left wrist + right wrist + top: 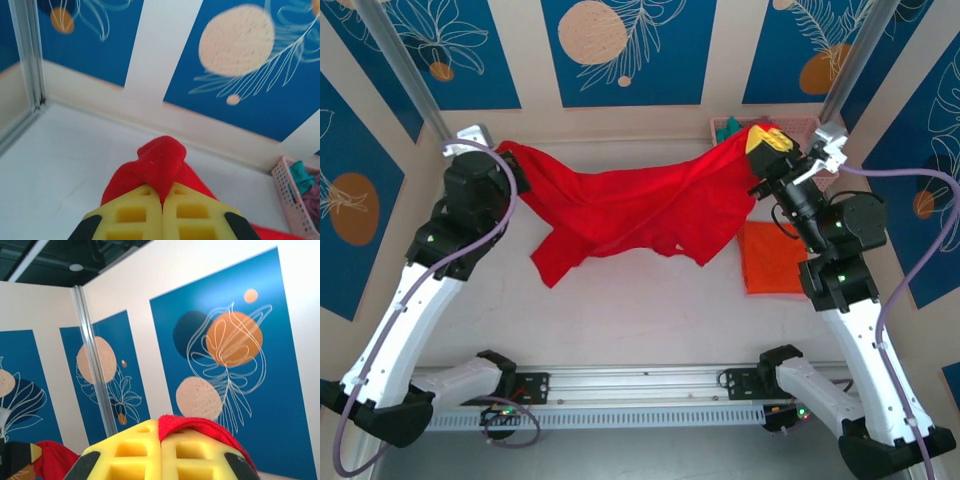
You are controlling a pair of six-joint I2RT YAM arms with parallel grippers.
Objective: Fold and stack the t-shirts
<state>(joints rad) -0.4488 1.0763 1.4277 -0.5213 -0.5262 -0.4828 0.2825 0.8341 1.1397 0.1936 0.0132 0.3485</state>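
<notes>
I will next lower my left gripper outward onto the bare table by the back wall and let go of the red t-shirt's end there, because it is still hanging above the table.
The bright red t-shirt hangs stretched between both arms above the table, its lower part draping onto the white surface. My left gripper is shut on the shirt's left end; red cloth bunches out between the closed yellow fingers. My right gripper is raised at the back right, shut on the other end, with a red hem lying over its yellow fingers. An orange t-shirt lies folded on the table under the right arm. Teal and mauve-purple cloth sit in the basket.
A pink lattice basket stands at the back right corner against the wall; its rim shows in the left wrist view. Metal posts rise at both back corners. A rail runs along the near edge.
</notes>
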